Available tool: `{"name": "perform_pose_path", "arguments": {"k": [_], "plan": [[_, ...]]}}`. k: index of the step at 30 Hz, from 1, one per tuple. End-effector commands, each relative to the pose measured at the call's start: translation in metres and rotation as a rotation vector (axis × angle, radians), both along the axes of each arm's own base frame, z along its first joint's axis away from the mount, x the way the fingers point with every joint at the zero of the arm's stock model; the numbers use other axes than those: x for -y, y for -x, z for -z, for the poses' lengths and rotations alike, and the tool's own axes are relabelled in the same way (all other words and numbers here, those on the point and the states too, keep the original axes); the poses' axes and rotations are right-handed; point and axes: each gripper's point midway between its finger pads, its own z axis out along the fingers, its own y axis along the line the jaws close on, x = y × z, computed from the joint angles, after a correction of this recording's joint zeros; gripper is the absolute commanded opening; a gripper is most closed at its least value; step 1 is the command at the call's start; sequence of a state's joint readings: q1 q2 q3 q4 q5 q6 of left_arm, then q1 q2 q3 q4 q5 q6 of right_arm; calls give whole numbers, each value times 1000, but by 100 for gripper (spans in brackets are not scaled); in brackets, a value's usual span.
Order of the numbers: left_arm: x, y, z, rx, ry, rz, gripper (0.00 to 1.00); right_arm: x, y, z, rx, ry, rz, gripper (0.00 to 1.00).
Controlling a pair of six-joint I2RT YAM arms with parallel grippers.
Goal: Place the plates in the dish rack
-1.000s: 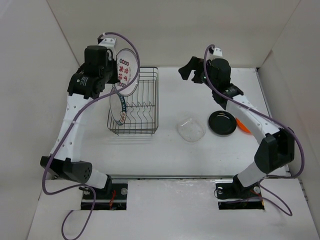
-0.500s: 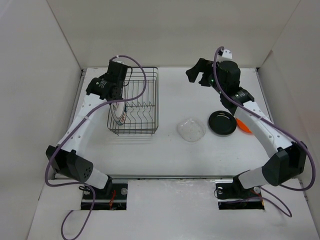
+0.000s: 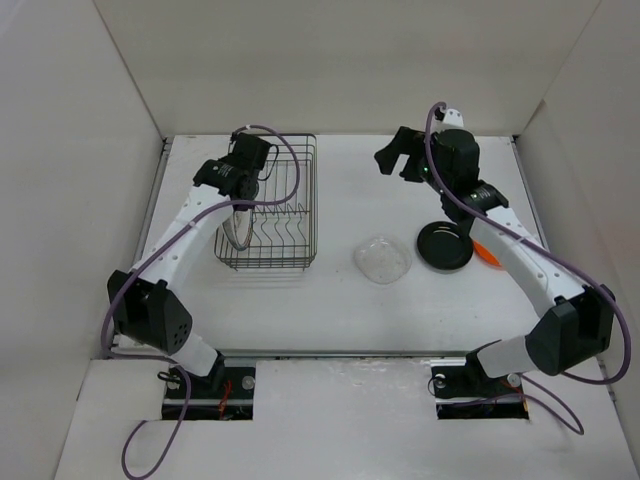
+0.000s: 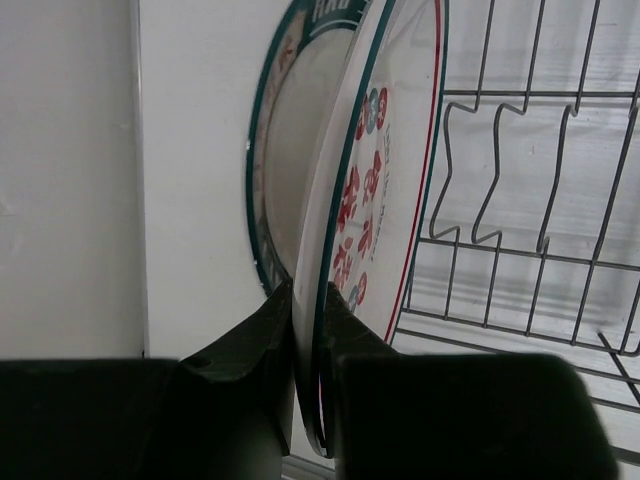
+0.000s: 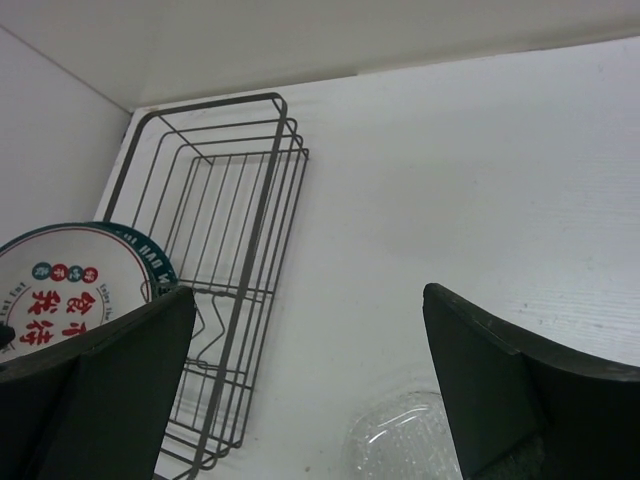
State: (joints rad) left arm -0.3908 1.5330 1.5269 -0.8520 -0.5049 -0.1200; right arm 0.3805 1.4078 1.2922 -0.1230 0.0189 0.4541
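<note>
I will next bring my right gripper back and down onto the clear plate's rim by the black plate, as this loose plate is nearest the rack's empty wires.
The dish rack [image 3: 285,205] stands at the back left. My left gripper [image 3: 237,203] reaches down into its left end, shut on the rim of the white plate with red marks [image 4: 385,170]. That plate stands upright just right of the blue-rimmed plate [image 4: 262,160], which leans at the rack's left end. My left gripper [image 4: 310,295] pinches the rim between both fingers. My right gripper [image 3: 394,160] hovers open and empty at the back centre. The clear plate [image 3: 383,260], the black plate [image 3: 445,246] and the orange plate [image 3: 487,252], half hidden by my right arm, lie on the table.
White walls enclose the table on the left, back and right. The rack's upright prongs [image 4: 500,190] to the right of the held plate hold nothing. In the right wrist view the rack [image 5: 235,250], both racked plates [image 5: 55,295] and the clear plate [image 5: 410,440] lie below the open gripper [image 5: 308,295].
My left gripper has come down and to the right with the red-marked plate, from above the rack's back-left corner into its left end. My right gripper has shifted slightly right.
</note>
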Motion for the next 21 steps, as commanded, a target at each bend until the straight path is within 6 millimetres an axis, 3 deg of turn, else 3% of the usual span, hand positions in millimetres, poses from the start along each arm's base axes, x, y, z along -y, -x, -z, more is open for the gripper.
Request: {"name": "perform_pose_path", "arguments": {"k": [1, 5, 7, 8, 13, 14, 16, 17, 19, 21], "plan": [[5, -8, -1, 39, 28, -11, 4, 12, 4, -16, 57, 11, 10, 100], [14, -9, 8, 5, 59, 17, 26, 18, 9, 10, 12, 88, -49, 100], [18, -8, 7, -2, 80, 31, 26, 16, 12, 37, -36, 171, -130, 100], [20, -10, 4, 5, 91, 36, 29, 13, 14, 37, -36, 166, -149, 100], [30, -11, -6, 2, 128, 91, 43, 16, 25, 113, -137, 334, -348, 94], [38, -13, -20, 16, 157, 137, 46, 19, 26, 126, -166, 362, -352, 91], [48, -16, -39, 48, 178, 188, 62, 17, 30, 145, -213, 390, -401, 88], [52, -22, -64, 108, 198, 208, 71, 15, 29, 158, -237, 401, -429, 82], [58, -21, -87, 143, 204, 263, 100, 9, 34, 169, -266, 395, -461, 81], [62, -21, -122, 214, 236, 295, 100, 9, 32, 182, -296, 416, -450, 77]]}}
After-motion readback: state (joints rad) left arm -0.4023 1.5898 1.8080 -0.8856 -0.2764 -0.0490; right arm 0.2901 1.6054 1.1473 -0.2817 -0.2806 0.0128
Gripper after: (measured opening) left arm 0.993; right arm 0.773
